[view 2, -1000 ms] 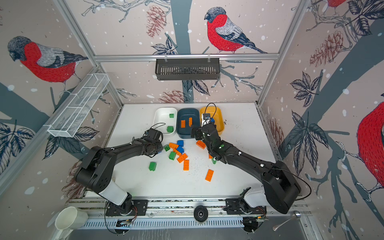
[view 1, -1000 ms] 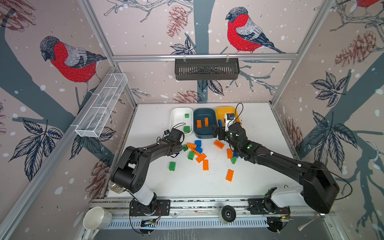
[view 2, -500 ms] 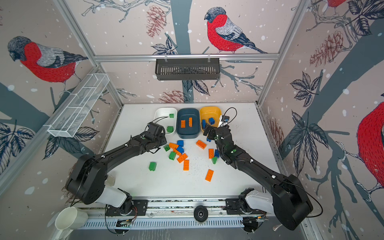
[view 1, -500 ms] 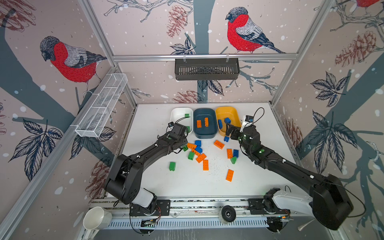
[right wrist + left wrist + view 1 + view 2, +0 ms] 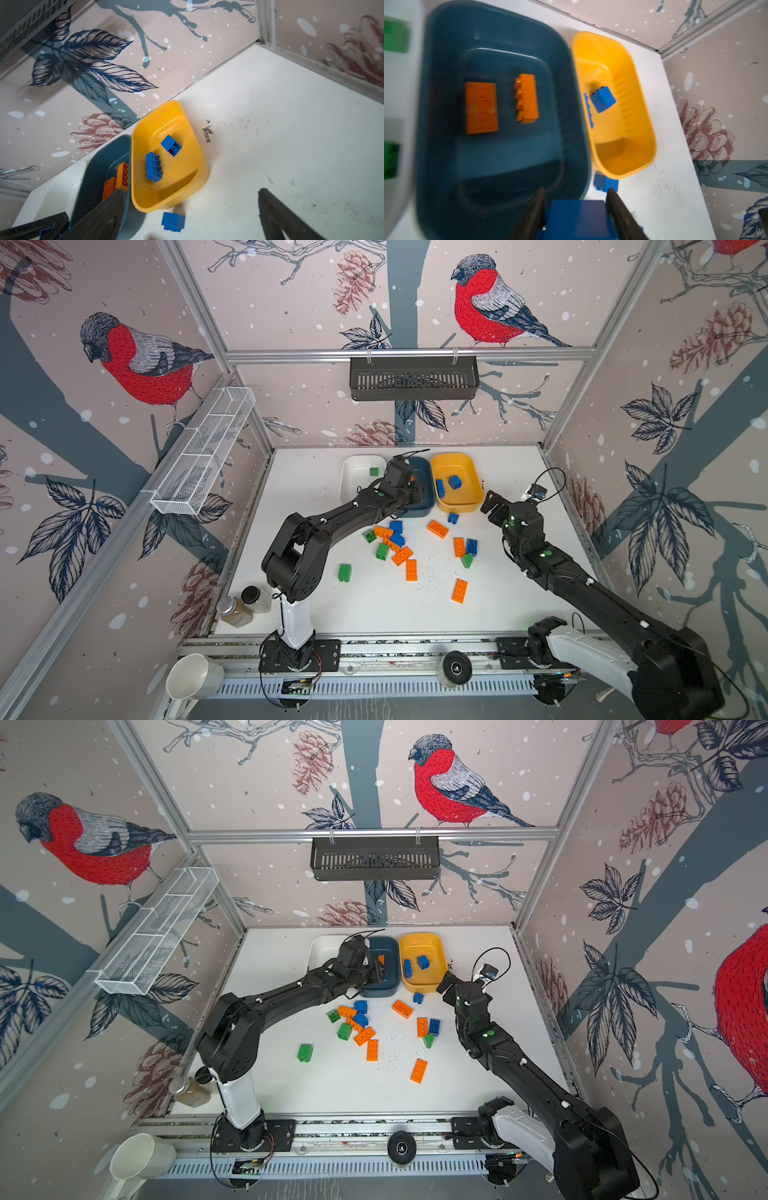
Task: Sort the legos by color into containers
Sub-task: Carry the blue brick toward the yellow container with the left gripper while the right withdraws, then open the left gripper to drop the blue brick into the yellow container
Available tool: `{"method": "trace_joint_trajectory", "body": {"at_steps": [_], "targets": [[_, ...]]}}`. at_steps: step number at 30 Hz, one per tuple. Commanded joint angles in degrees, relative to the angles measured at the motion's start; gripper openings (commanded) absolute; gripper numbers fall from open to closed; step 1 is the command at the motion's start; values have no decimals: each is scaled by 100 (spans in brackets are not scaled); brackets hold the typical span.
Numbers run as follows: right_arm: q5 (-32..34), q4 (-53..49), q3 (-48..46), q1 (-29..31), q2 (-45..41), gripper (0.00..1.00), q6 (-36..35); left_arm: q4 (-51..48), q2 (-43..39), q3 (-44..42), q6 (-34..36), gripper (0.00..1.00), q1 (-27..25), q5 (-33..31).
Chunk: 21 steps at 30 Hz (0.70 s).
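Observation:
The blue legos in the yellow container (image 5: 457,458) (image 5: 614,114) are outward of my left gripper, beyond the teal rim, so I will move this gripper outward over the container and let go of the blue lego.
My left gripper (image 5: 576,194) is shut on a blue lego (image 5: 577,218) and hangs over the near rim of the dark teal container (image 5: 436,145), also seen in a top view (image 5: 415,493). That container holds two orange legos (image 5: 481,108). The yellow container (image 5: 457,458) holds two blue legos (image 5: 153,167). A green lego (image 5: 374,471) lies in the white container (image 5: 349,481). My right gripper (image 5: 191,191) stands open and empty just right of the yellow container, with one loose blue lego (image 5: 173,221) on the table before it. Several orange, blue and green legos (image 5: 401,556) lie scattered mid-table.
A black slotted basket (image 5: 413,379) hangs on the back wall. A white wire-mesh tray (image 5: 203,456) is fixed to the left wall. Two jars (image 5: 241,608) stand at the table's front left corner, and a white mug (image 5: 193,676) sits below the front rail.
My left gripper has carried the blue lego rightward from beside the white container to over the teal one. My right gripper has drawn back to the right, away from the containers.

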Motion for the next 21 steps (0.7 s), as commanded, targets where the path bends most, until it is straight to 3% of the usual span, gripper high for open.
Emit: {"method": "trace_joint_trajectory", "body": {"at_steps": [1,7,13,17,21], "targets": [[440,-120,-111,-57,-240,99,123,499,430,507,275,31,-67,545],[2,-253,-295,-274,-824,99,-306,1088,1335,1434,243,31,-111,900],[-283,-373,-324,-420,-1043,100,-453,760,2260,2733,355,32,-129,684],[-505,-363,-305,-470,-1003,99,-522,521,2809,3484,500,39,-129,359],[-781,-419,-202,-507,-839,99,-564,117,3225,4231,537,56,-120,-135]]}}
